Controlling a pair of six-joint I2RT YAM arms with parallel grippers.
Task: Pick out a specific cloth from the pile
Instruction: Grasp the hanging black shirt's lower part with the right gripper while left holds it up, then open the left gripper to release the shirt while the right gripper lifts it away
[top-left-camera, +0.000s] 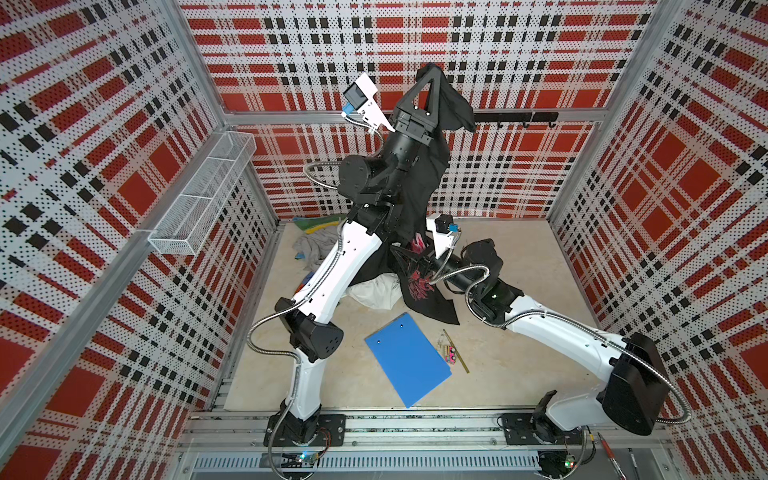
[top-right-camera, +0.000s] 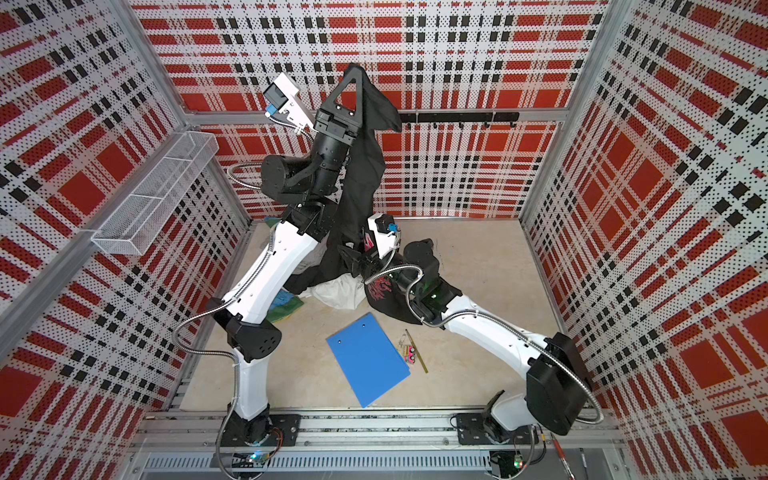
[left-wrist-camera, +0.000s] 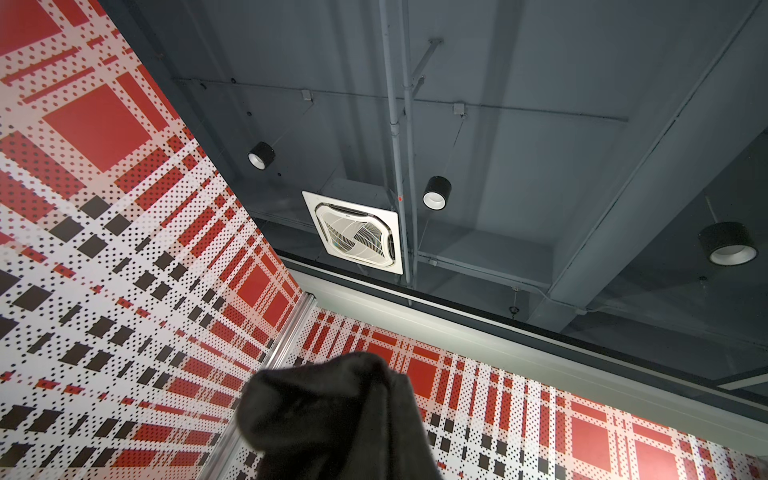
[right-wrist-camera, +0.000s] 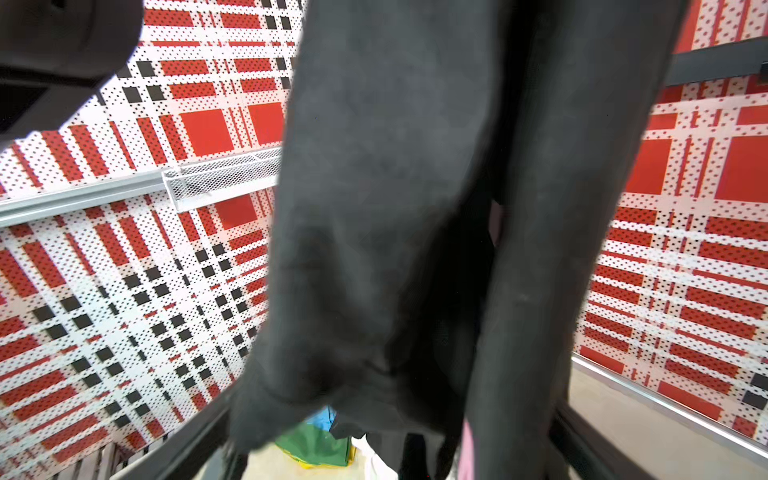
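Observation:
Next, my left gripper lowers a little toward the wire basket's side and releases the bunched corner (top-left-camera: 441, 84) (left-wrist-camera: 332, 408), because the right gripper's spread fingers already straddle the hanging cloth.
My left gripper (top-left-camera: 429, 71) (top-right-camera: 353, 71) is raised high near the back wall and is shut on a bunched corner of the cloth (top-left-camera: 424, 174) (top-right-camera: 361, 174). The black garment hangs from it down to the table, and its red and pink print (top-left-camera: 419, 286) shows near the bottom. In the left wrist view the cloth (left-wrist-camera: 332, 419) covers the fingertips. My right gripper (top-left-camera: 402, 254) (top-right-camera: 350, 255) (right-wrist-camera: 382, 449) stands open low down, with the hanging cloth (right-wrist-camera: 415, 208) between its spread fingers (right-wrist-camera: 187, 436). The pile (top-left-camera: 311, 249) lies behind and below.
White garment (top-left-camera: 374, 293) and green-yellow fabric (top-right-camera: 286, 305) lie under the cloth. A blue clipboard (top-left-camera: 409, 359) sits at front centre with a pencil (top-left-camera: 456, 351) and a pink item (top-left-camera: 451, 355) beside it. A wire basket (top-left-camera: 203, 191) hangs on the left wall and a hook rail (top-left-camera: 519, 118) on the back wall.

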